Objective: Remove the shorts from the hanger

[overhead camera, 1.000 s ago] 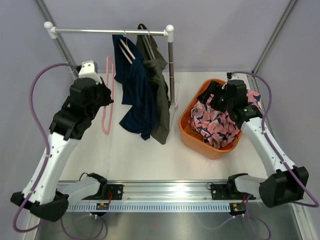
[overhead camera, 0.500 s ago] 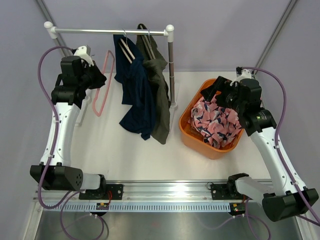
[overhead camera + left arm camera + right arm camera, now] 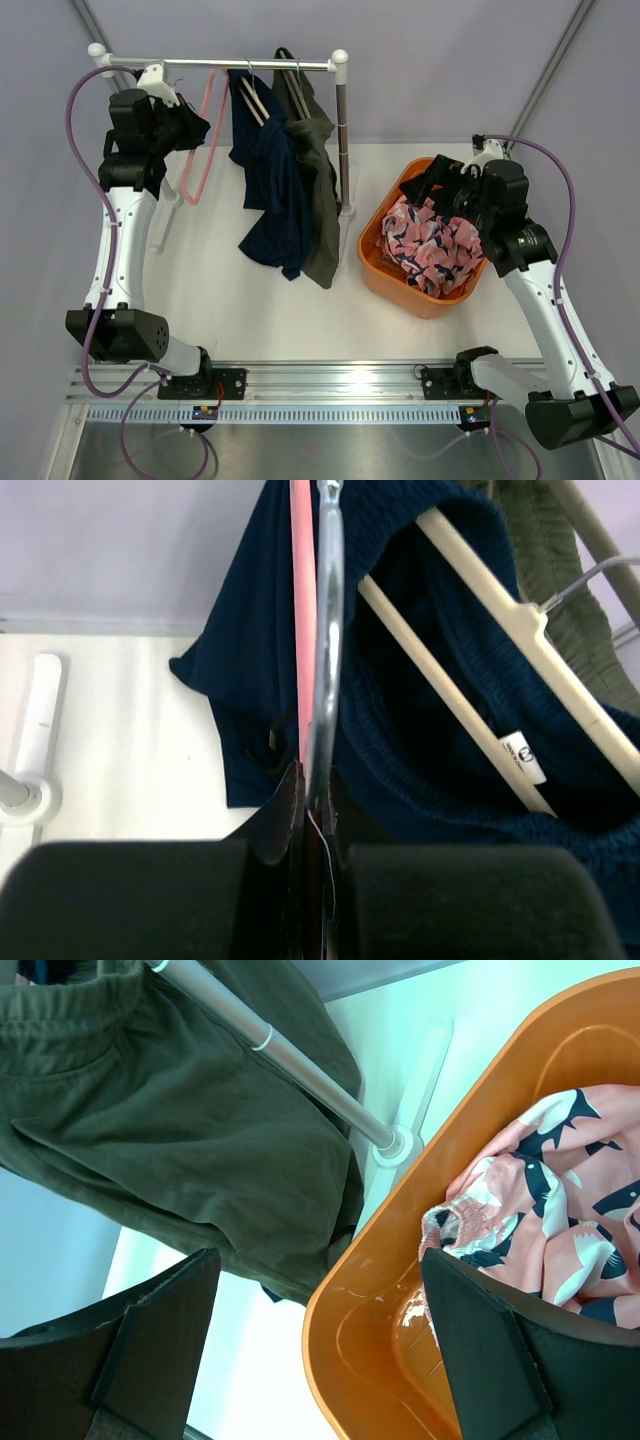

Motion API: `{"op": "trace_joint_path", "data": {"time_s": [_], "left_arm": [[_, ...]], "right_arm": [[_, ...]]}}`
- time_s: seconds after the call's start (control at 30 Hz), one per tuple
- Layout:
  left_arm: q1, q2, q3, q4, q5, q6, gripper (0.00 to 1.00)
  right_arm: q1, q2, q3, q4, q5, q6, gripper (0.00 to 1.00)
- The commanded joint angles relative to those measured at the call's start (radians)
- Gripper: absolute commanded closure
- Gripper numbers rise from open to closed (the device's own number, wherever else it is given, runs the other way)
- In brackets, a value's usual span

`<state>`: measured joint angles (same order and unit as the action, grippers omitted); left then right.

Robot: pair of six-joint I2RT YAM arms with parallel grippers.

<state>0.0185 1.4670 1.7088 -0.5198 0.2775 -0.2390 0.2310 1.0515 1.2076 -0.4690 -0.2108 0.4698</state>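
Observation:
The pink hanger is bare. Its metal hook goes up with my left gripper onto the bar's empty part (image 3: pixel 198 63) beside the navy shorts (image 3: pixel 270 190) next for release there.
The navy shorts (image 3: pixel 270 190) and the olive shorts (image 3: pixel 320 190) hang on hangers from the rail (image 3: pixel 280 65). The pink patterned shorts (image 3: pixel 430 245) lie in the orange basket (image 3: pixel 395 285). My left gripper (image 3: pixel 185 128) is shut on a bare pink hanger (image 3: pixel 200 150), held up at the rail left of the navy shorts. In the left wrist view the jaws (image 3: pixel 312 790) pinch the pink hanger (image 3: pixel 303 630) by its silver hook (image 3: pixel 328 630), with the navy shorts (image 3: pixel 420 730) on a wooden hanger (image 3: pixel 470 570). My right gripper (image 3: pixel 435 185) is open and empty over the basket's left rim (image 3: pixel 400 1340).
The rack's upright post (image 3: pixel 344 140) and its white foot (image 3: pixel 400 1145) stand between the hanging shorts and the basket. The olive shorts (image 3: pixel 180 1130) hang close to the basket's rim. A second white foot (image 3: pixel 35 740) lies at the rack's left end.
My left arm has moved the pink hanger mostly level, back toward the rail. My right gripper has drawn slightly right and up over the basket, still open.

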Motion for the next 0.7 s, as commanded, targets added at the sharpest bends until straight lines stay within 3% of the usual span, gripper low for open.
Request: {"op": "trace_joint_path", "data": {"time_s": [0.0, 0.3, 0.67], "left_arm": [[0.008, -0.011, 0.034, 0.127, 0.026, 0.001, 1.0], [0.008, -0.023, 0.022, 0.168, -0.083, -0.011, 1.0], [0.003, 0.053, 0.092, 0.228, -0.106, -0.068, 1.0]], "right_arm": [[-0.001, -0.027, 0.006, 0.038, -0.039, -0.01, 0.09], [-0.001, -0.019, 0.003, 0.047, -0.056, -0.002, 0.09], [-0.001, -0.002, -0.008, 0.066, -0.061, 0.003, 0.1]]}}
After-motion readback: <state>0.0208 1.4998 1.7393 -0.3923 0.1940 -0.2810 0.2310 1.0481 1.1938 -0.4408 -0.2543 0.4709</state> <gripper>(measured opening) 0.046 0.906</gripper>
